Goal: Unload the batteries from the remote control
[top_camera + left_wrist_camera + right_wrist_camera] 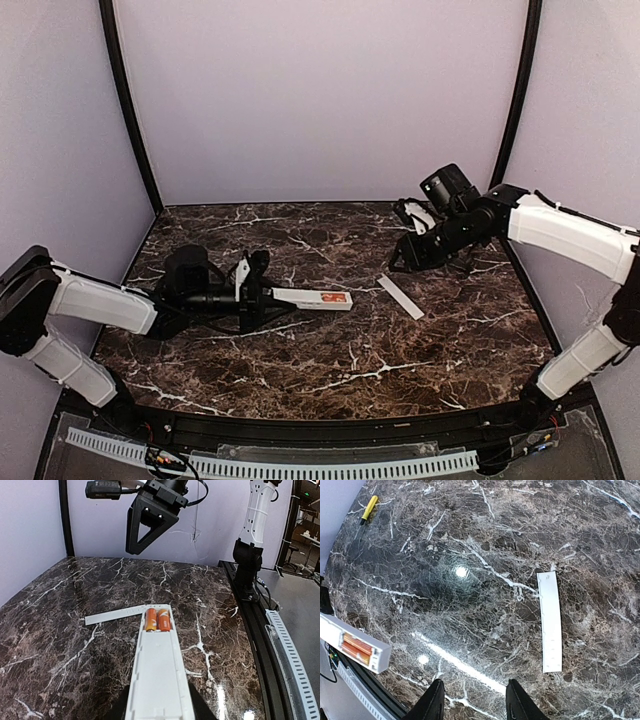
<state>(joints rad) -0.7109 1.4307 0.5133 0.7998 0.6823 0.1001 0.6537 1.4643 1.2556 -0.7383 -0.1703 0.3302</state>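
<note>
My raised left gripper should lower the remote next onto the clear spot of bare marble below the gripper and let go of the remote's near end.
The white remote control (310, 298) is back-up in the air above the table's middle, held at its near end by my left gripper (250, 297), which is shut on it. Its far end holds two orange batteries (337, 298) side by side in the open recess, also clear in the left wrist view (157, 619) and at the left edge of the right wrist view (355, 647). My right gripper (408, 258) hangs above the table at the back right, open and empty; its fingertips (436, 700) show over bare marble.
A thin flat white strip (401, 297) lies on the marble right of the remote; it also shows in the left wrist view (112, 615) and the right wrist view (550, 620). A yellow-handled tool (368, 507) lies far off near the wall.
</note>
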